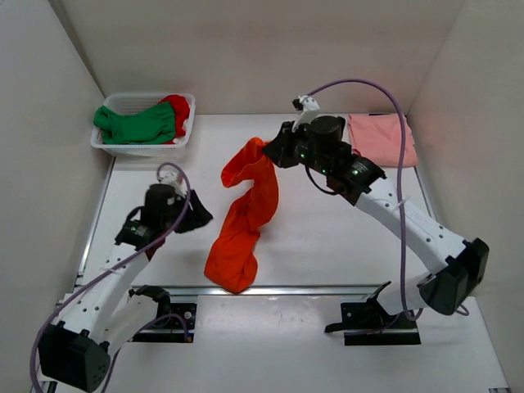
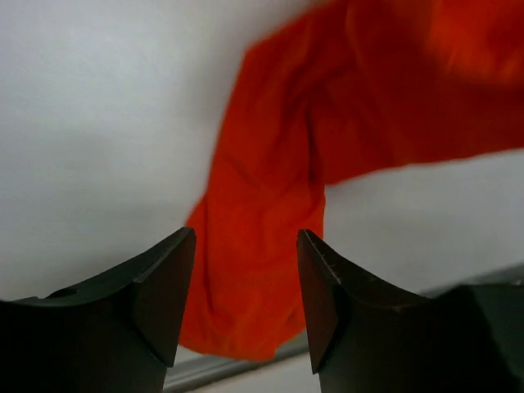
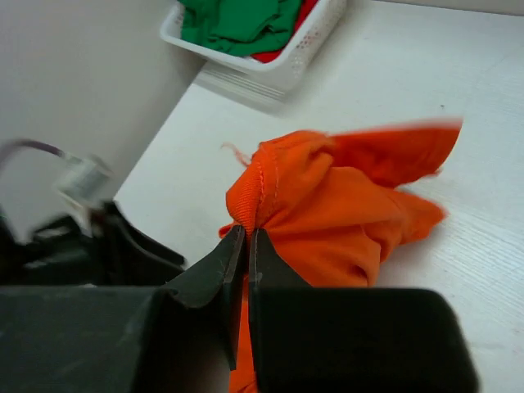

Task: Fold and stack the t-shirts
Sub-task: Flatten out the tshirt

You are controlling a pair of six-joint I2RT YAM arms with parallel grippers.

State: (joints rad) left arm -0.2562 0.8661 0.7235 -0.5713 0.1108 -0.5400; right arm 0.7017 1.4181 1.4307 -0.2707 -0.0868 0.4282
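The left gripper moves down and back onto the orange t-shirt's lower end [image 1: 221, 264] [image 2: 231, 323] next, since it lies free on the tabletop while my right gripper holds the other.
The bright orange t-shirt [image 1: 246, 213] hangs in a long bunch from my right gripper [image 1: 274, 151], its lower end resting near the table's front edge. In the right wrist view the right gripper [image 3: 247, 237] is shut on the orange shirt's [image 3: 344, 205] hemmed edge. My left gripper [image 1: 196, 217] is open and empty, left of the shirt; its view shows the orange shirt [image 2: 270, 213] ahead of the left gripper [image 2: 246, 246]. The pale salmon pink t-shirt [image 1: 383, 137] lies folded at the back right. The green t-shirt [image 1: 135, 123] and red t-shirt [image 1: 178, 108] lie in the basket.
The white plastic basket [image 1: 139, 148] stands at the back left corner; it also shows in the right wrist view [image 3: 270, 70]. White walls enclose the table on three sides. A metal rail [image 1: 327, 288] runs along the front edge by the arm bases.
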